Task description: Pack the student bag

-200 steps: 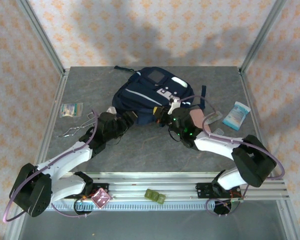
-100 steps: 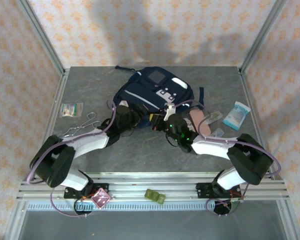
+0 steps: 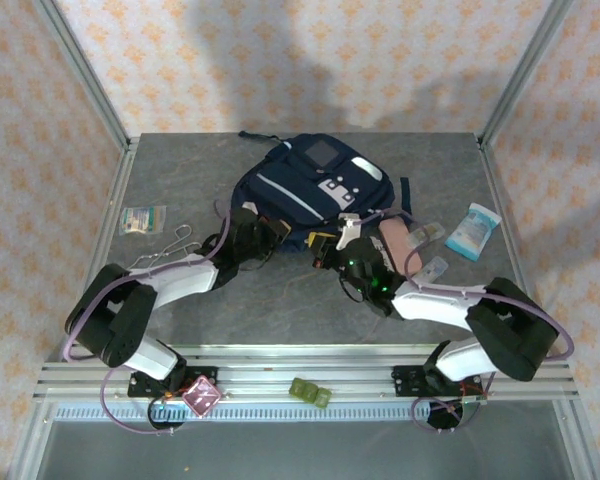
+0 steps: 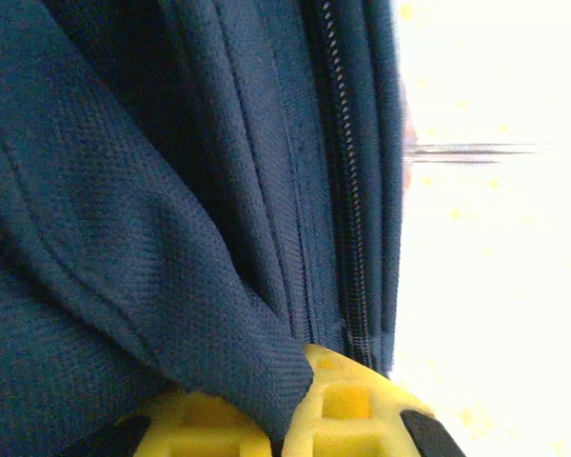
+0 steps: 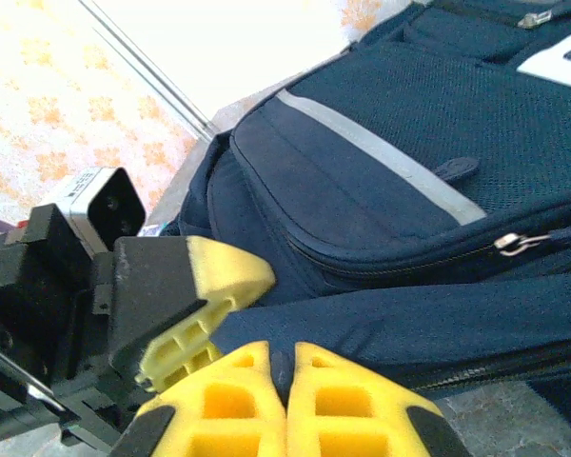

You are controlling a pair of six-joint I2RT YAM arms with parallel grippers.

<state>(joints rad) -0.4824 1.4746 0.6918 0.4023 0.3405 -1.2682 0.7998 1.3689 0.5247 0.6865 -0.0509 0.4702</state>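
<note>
My right gripper should next pull its zipper pull toward the pink item (image 3: 399, 244) along the bag's near edge and let go of it, because my left gripper's finger is close beside it.
The student bag (image 3: 310, 180) is a large navy-blue backpack with a white stripe and grey patch, lying at the back middle of the table. My left gripper (image 3: 271, 231) is at its near left edge, shut on a fold of the bag's navy fabric (image 4: 219, 324) beside a zipper (image 4: 347, 219). Its yellow fingertips (image 4: 347, 405) pinch that fold. My right gripper (image 3: 330, 243) is at the near edge just to the right, shut on a navy zipper pull of the bag. In the right wrist view the left gripper's yellow finger (image 5: 209, 286) sits close beside my right gripper (image 5: 284, 360).
A light-blue tissue pack (image 3: 473, 230) lies at the right, with a pink item (image 3: 395, 238) and a clear packet (image 3: 435, 268) near the right arm. A small packet (image 3: 142, 219) and metal tongs (image 3: 165, 252) lie at the left. Aluminium frame posts border the table.
The left gripper went forward to the bag's near edge and closed on its fabric. The right gripper stayed shut on the bag, which shifted slightly.
</note>
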